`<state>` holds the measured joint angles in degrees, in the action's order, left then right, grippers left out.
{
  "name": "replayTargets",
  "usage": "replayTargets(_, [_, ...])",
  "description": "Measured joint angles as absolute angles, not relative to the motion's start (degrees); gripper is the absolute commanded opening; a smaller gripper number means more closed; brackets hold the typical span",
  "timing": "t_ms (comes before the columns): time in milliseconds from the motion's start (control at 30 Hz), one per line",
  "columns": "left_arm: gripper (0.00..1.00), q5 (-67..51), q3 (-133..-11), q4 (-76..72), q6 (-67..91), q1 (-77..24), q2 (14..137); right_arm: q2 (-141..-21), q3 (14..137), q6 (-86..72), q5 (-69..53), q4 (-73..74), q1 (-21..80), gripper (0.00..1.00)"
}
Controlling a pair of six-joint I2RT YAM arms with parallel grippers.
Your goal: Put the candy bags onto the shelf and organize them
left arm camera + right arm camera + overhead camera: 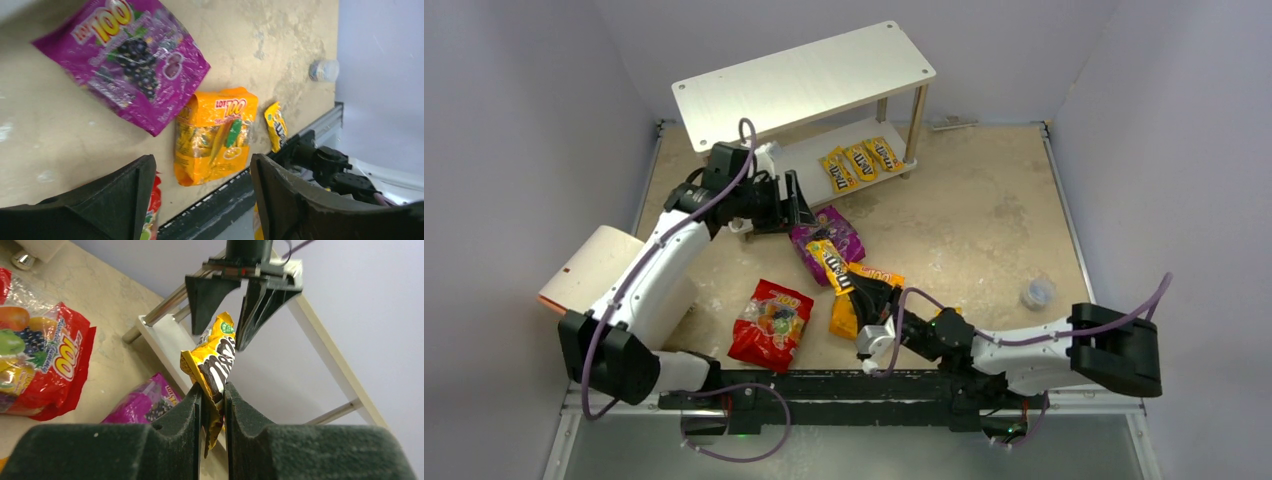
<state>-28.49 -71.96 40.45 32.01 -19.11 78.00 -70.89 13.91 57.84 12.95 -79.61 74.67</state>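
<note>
I will next move my right gripper outward over the purple bag and release the packet beside the row on the shelf, because the bare lower board [812,173] is outward of my gripper.
The white two-tier shelf [804,80] stands at the back, with three yellow M&M's packets [861,162] on its lower board. My right gripper [212,392] is shut on one end of another yellow M&M's packet [215,357] and holds it up over the purple bag [829,238]. My left gripper [799,210] is open and empty in front of the shelf, and the packet's free end points at its fingers [210,295]. The orange bag [215,135] lies partly under my right gripper [864,290]. The red bag [771,322] lies near the front.
A cream box with an orange edge [589,270] lies at the left beside my left arm. A small clear cup [1037,292] sits on the right. Grey walls enclose the table, and a black rail [844,385] runs along the near edge.
</note>
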Motion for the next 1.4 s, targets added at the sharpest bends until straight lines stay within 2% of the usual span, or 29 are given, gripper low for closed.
replayTargets(167, [0.79,-20.01,-72.12,41.91,31.66,-18.63,69.08,-66.59,15.29,54.33,14.04,-69.30,74.67,0.00])
replayTargets(333, [0.87,-11.09,-71.09,42.04,31.18,-18.39,54.48,-67.75,19.68,52.88,15.66,-60.75,73.36,0.00])
replayTargets(500, [0.91,-1.52,-65.14,43.07,30.85,-18.39,42.92,-73.38,25.04,52.34,13.28,-57.56,65.78,0.03])
replayTargets(667, [0.94,3.97,-58.67,44.36,30.74,-18.39,36.03,-84.97,34.33,53.69,8.43,-59.75,58.22,0.03])
replayTargets(900, [0.95,9.69,-57.23,46.72,30.61,-18.39,32.05,-102.54,47.62,57.41,2.85,-62.30,51.16,0.06])
replayTargets(1133, [0.96,11.55,-57.23,48.14,30.59,-18.39,31.16,-110.37,60.23,57.32,-3.16,-59.05,45.28,0.08])
replayTargets(1400, [0.97,12.01,-56.75,48.93,30.63,-18.39,30.26,-116.20,64.62,57.06,-6.52,-56.18,42.54,0.09])
